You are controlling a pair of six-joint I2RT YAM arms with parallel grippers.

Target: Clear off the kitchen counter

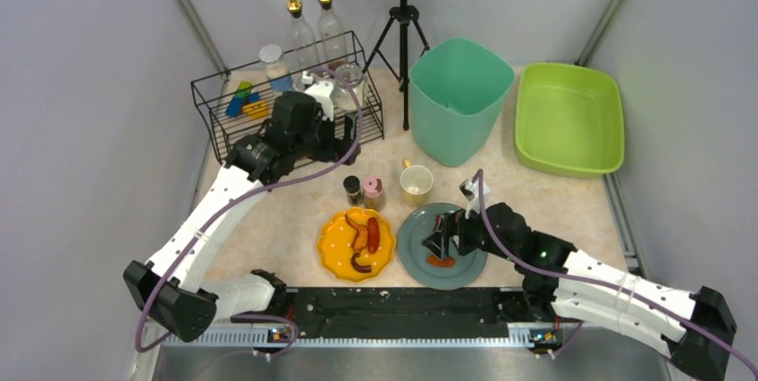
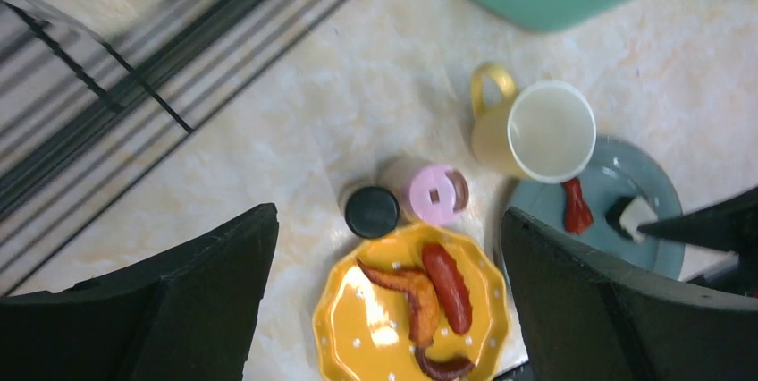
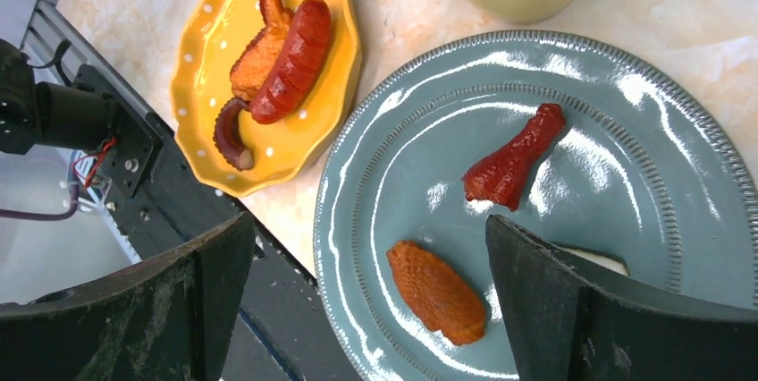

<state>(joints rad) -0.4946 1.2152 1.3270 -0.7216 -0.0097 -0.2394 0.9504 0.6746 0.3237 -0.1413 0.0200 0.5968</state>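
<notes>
My left gripper is open above the shaker, which stands upright with its lid facing up between my fingers. It needs to lower onto the black lid of the shaker (image 1: 351, 182) (image 2: 372, 212) beside the pink-lidded one.
The kitchen counter (image 1: 295, 211) is a beige marbled tabletop. On it stand a yellow plate (image 1: 329, 247) with a sausage (image 2: 447, 287) and a chicken wing (image 2: 420, 296), and a grey-blue plate (image 1: 407, 247) with an orange food piece (image 3: 438, 292), a red piece (image 3: 514, 162) and a white piece. A yellow mug (image 1: 416, 182) and two shakers, black-lidded (image 1: 353, 189) and pink-lidded (image 1: 373, 191), stand behind the plates. My left gripper (image 1: 347, 138) is open and empty, high up beside the rack. My right gripper (image 1: 444, 240) is open, low over the grey-blue plate, with the orange piece on the plate below its fingers (image 3: 608, 309).
A black wire rack (image 1: 223, 122) with bottles and coloured items stands at the back left. A teal bin (image 1: 459, 99) and a green tub (image 1: 569, 117) stand at the back right. A black tripod (image 1: 402, 32) stands behind the bin. A black rail (image 1: 402, 305) edges the front.
</notes>
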